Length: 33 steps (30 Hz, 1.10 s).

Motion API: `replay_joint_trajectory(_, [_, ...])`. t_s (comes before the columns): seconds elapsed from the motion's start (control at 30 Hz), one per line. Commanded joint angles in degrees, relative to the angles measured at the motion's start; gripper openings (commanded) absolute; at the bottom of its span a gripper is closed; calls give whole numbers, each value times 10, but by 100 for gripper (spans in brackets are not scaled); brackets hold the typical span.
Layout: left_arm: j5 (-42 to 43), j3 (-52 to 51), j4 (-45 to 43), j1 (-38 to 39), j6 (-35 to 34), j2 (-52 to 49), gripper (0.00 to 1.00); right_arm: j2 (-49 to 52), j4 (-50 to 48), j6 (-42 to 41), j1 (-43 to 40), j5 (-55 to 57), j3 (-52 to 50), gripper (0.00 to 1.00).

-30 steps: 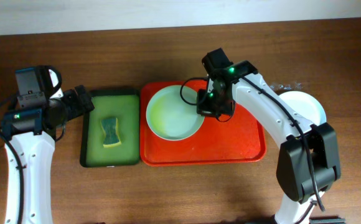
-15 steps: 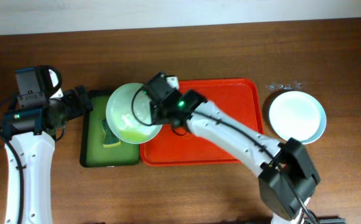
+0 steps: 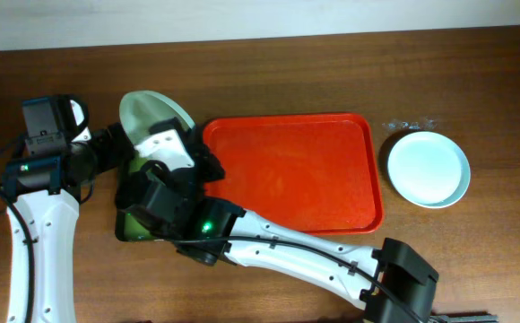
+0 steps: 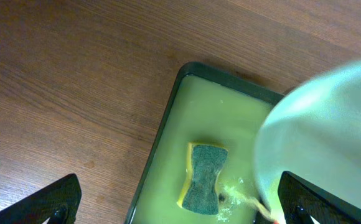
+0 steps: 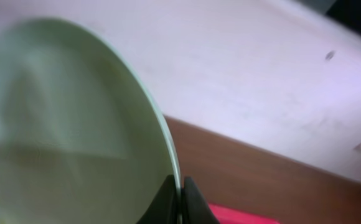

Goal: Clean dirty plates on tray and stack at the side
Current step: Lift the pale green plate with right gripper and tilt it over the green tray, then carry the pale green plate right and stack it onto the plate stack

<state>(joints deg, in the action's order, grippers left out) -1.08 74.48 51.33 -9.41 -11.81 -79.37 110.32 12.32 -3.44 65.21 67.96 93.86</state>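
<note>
My right gripper swings across the red tray next and lowers the tilted plate, turned flatter, onto the stacked plates point(image 3: 429, 170), since that stack stands beyond the tray.
My right gripper point(image 5: 179, 199) is shut on the rim of a pale mint plate point(image 5: 62, 124) and holds it tilted on edge above the dark green tray point(image 3: 125, 229). In the overhead view the plate point(image 3: 148, 112) shows above my right wrist, with my right gripper point(image 3: 166, 144) under it. The plate also fills the right side of the left wrist view point(image 4: 330, 130). The red tray point(image 3: 287, 170) holds no plates. A stack of plates is on the table at the right. My left gripper point(image 4: 180, 202) is open beside the green tray's left edge.
A yellow and green sponge point(image 4: 205, 177) lies in the dark green tray point(image 4: 174, 112). My right arm stretches across the front of the red tray. Wooden table point(image 3: 475, 269) surrounds both trays.
My right gripper has carried the mint plate from the red tray leftward over the green tray and tipped it on edge. The left arm has not moved.
</note>
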Motion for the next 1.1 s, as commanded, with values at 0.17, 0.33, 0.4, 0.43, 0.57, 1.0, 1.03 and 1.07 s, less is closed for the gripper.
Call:
replay_joint_trajectory(0.17, [-4, 7, 0, -3, -7, 5, 99, -4, -174, 235, 16, 92, 10, 4])
replay_joint_trajectory(0.33, [-4, 7, 0, -3, -7, 5, 99, -4, -173, 236, 16, 92, 10, 4])
replay_joint_trajectory(0.4, [-4, 7, 0, -3, -7, 5, 99, -4, -173, 236, 15, 93, 10, 4])
replay_joint_trajectory(0.43, [-4, 7, 0, -3, -7, 5, 99, -3, -173, 235, 15, 93, 10, 4])
replay_joint_trajectory(0.57, [-4, 7, 0, -3, -7, 5, 99, -3, -97, 89, 7, 92, 8, 4])
replay_joint_trajectory(1.0, [-4, 7, 0, -3, -7, 5, 99, -38, 282, -346, -262, -532, 8, 4])
replay_joint_trajectory(1.03, [-4, 7, 0, -3, -7, 5, 99, -57, 308, -345, -320, -594, 8, 4])
replay_joint_trajectory(1.07, [-4, 7, 0, -3, -7, 5, 99, -66, 328, -345, -354, -621, 8, 4])
